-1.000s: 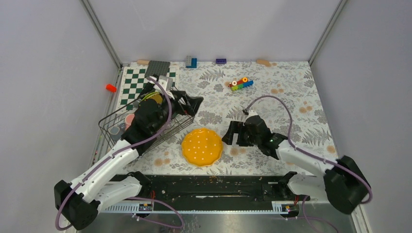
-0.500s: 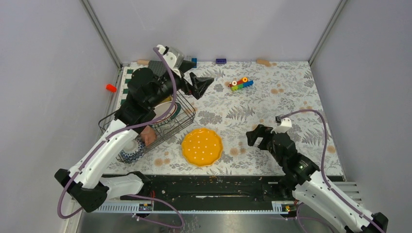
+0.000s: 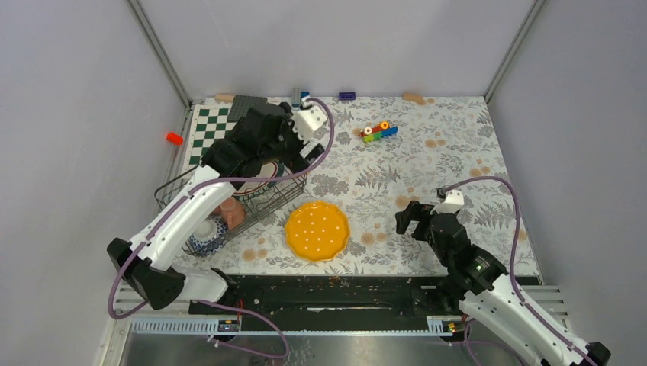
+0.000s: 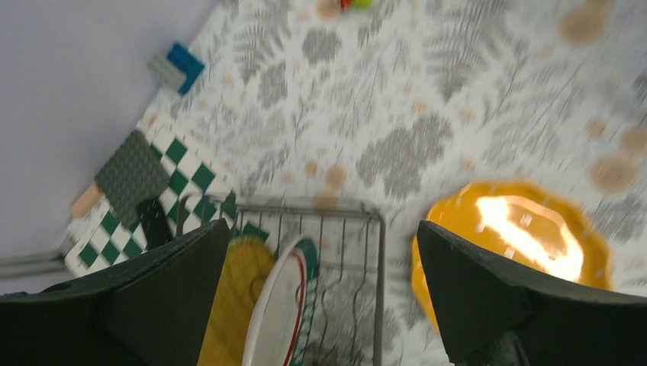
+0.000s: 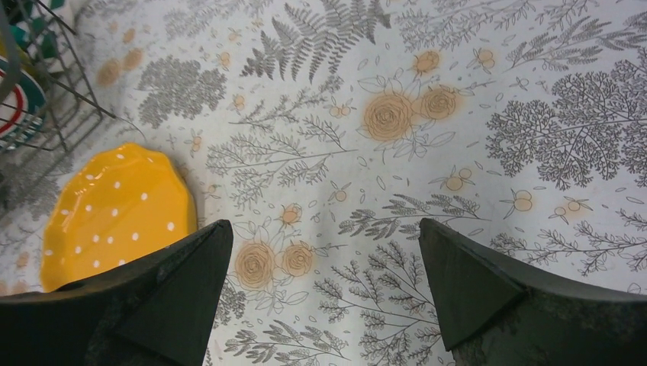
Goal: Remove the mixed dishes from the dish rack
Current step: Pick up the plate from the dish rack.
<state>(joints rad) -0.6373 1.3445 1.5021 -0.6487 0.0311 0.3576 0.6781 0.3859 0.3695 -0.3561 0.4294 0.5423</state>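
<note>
I will next lower my left gripper and move it left in the top view, onto the white plate's upper rim (image 3: 267,166) (image 4: 268,297), since the plate is standing edge up.
The black wire dish rack (image 3: 294,185) stands at the left of the table. A white plate with a green-and-red rim (image 4: 276,313) and a yellow dish (image 4: 229,305) stand upright in it. A pink cup (image 3: 230,212) and a patterned bowl (image 3: 204,232) lie at its near end. A yellow dotted plate (image 3: 317,230) lies flat on the table beside the rack. My left gripper (image 4: 322,224) is open and empty, above the rack's far right corner (image 3: 294,156). My right gripper (image 5: 325,223) is open and empty above bare tablecloth, right of the yellow plate (image 3: 416,217).
A green-and-white chequered board (image 3: 204,126) with a grey baseplate (image 3: 248,105) lies behind the rack. Coloured toy bricks (image 3: 379,131) sit at the back middle, with more bricks (image 3: 300,96) and tan blocks (image 3: 413,97) along the back wall. Side walls stand close.
My left arm stayed high over the rack's far right corner and turned its gripper downward. My right arm drew back from the yellow plate toward the near right, then held still.
</note>
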